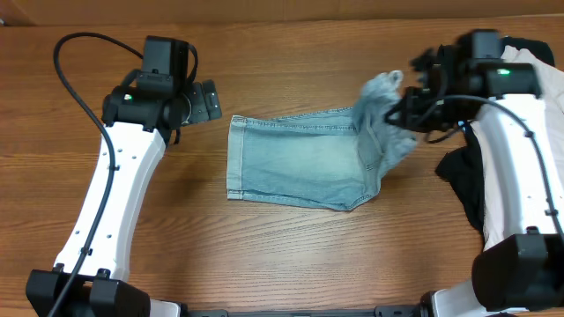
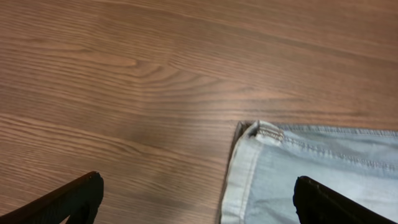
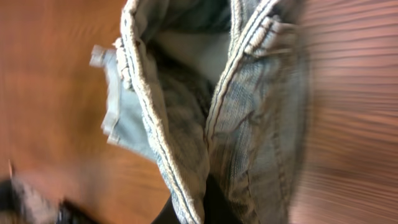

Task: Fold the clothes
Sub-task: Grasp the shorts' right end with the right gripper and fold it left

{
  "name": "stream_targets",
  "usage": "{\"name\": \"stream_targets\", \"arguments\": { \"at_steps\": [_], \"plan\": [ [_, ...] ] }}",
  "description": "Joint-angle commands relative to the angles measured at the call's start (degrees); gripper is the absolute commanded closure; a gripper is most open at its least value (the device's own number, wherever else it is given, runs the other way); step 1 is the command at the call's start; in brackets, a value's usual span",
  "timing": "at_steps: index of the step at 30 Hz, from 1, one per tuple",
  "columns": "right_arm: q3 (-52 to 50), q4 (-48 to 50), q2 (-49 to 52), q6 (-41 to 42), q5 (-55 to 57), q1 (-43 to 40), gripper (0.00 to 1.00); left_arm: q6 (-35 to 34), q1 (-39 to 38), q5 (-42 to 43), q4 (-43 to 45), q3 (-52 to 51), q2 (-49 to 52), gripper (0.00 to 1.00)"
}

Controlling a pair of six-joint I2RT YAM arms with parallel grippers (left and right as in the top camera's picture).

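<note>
Next, my right gripper will go to the left in the overhead view and down to release the shorts, since their flat end [image 1: 247, 158] lies below it on that side.
The light-blue denim shorts [image 1: 300, 160] lie on the wooden table in the overhead view. Their left end is flat. Their right end is bunched and lifted. My right gripper [image 1: 402, 107] is shut on that raised right end and holds it above the table. The right wrist view shows the gathered denim [image 3: 249, 124] hanging from the jaws, filling the middle of the frame, with table on both sides. My left gripper [image 1: 210, 100] is open and empty, just beyond the shorts' far-left corner. The left wrist view shows that hemmed corner [image 2: 261, 134] between the two spread fingers [image 2: 199, 199].
A black garment [image 1: 463, 176] and a cream-beige garment [image 1: 546, 97] lie at the right edge under and behind the right arm. Bare wooden table [image 1: 291, 255] lies in front of the shorts.
</note>
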Motion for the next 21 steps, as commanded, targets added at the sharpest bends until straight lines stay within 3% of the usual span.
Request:
{"name": "stream_targets", "arguments": {
  "at_steps": [1, 10, 18, 20, 21],
  "plan": [
    [1.4, 2.4, -1.2, 2.3, -1.1, 7.8, 0.96, 0.8, 2.6, -0.4, 0.7, 0.2, 0.5, 0.0],
    [1.1, 14.6, 3.5, 16.4, 9.0, 25.7, 0.96, 0.8, 5.7, -0.1, 0.7, 0.2, 0.6, 0.0],
    [1.1, 24.3, 12.7, 22.8, 12.5, 33.2, 0.95, 0.8, 5.7, 0.8, 0.6, 0.2, 0.6, 0.0],
    [1.1, 26.5, 14.7, 23.1, 12.1, 34.4, 0.66, 0.8, 5.7, 0.8, 0.6, 0.2, 0.6, 0.0],
    [1.1, 27.5, 15.6, 23.1, 11.6, 35.0, 0.6, 0.8, 5.7, 0.8, 0.6, 0.2, 0.6, 0.0]
  ]
}}
